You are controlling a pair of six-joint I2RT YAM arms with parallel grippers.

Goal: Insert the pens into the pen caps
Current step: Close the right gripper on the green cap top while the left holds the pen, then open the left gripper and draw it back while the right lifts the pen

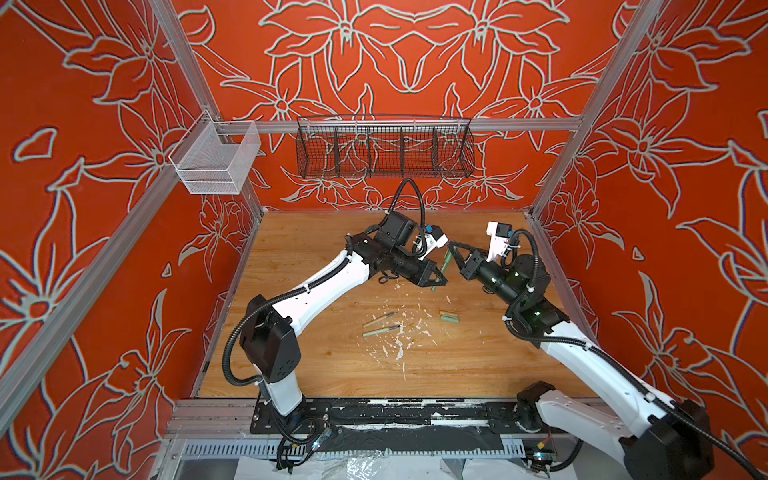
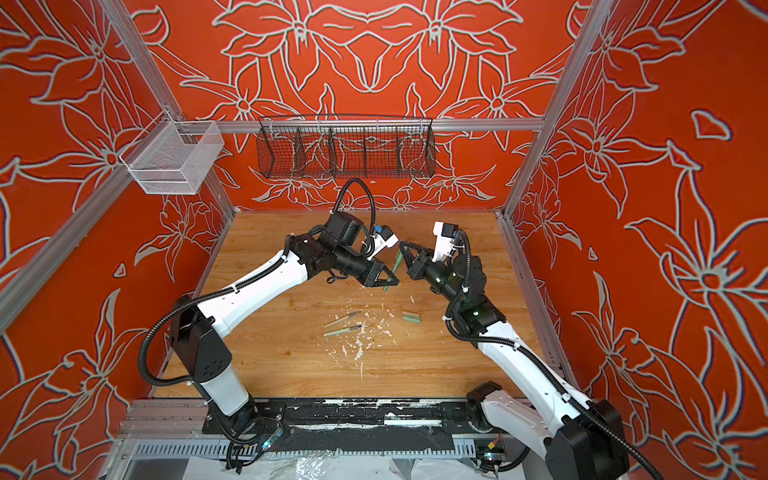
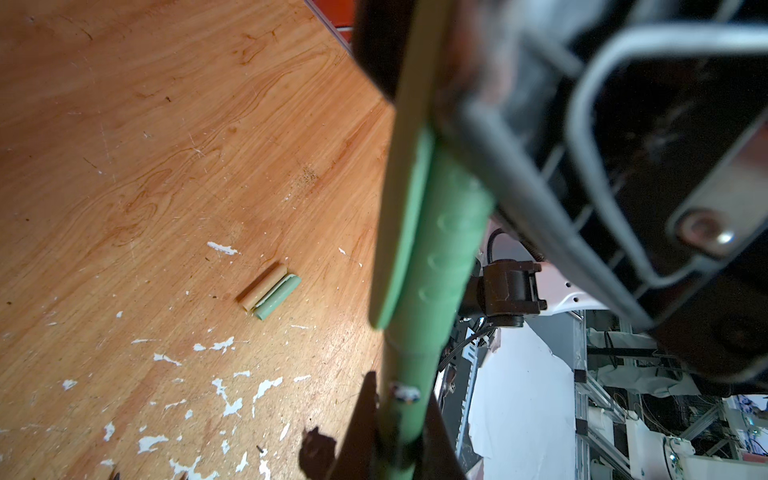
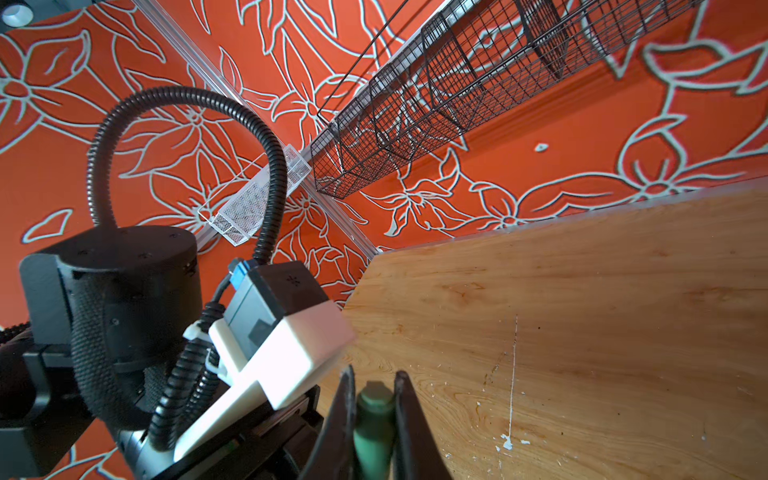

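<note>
The cap covers the pen's end, so my right gripper will tip downward, lower to the bare tabletop below it and release the cap.
In both top views the two grippers meet above the middle of the wooden table (image 1: 316, 365). My left gripper (image 1: 439, 283) (image 3: 401, 395) is shut on the dark green pen (image 1: 434, 287) (image 3: 405, 399). My right gripper (image 1: 451, 246) (image 4: 375, 378) is shut on the dark green cap (image 1: 447, 259) (image 4: 374, 419). In the left wrist view that cap (image 3: 449, 232) sits over the pen's end. A beige pen (image 1: 380, 319) and a pale mint pen (image 1: 381, 331) lie on the table. Right of them a beige cap (image 3: 262, 289) and a pale green cap (image 3: 277, 297) lie side by side.
White paint flecks (image 1: 399, 345) are scattered near the loose pens. A black wire basket (image 1: 384, 151) hangs on the back wall and a white mesh bin (image 1: 216, 162) on the left rail. Red patterned walls close three sides.
</note>
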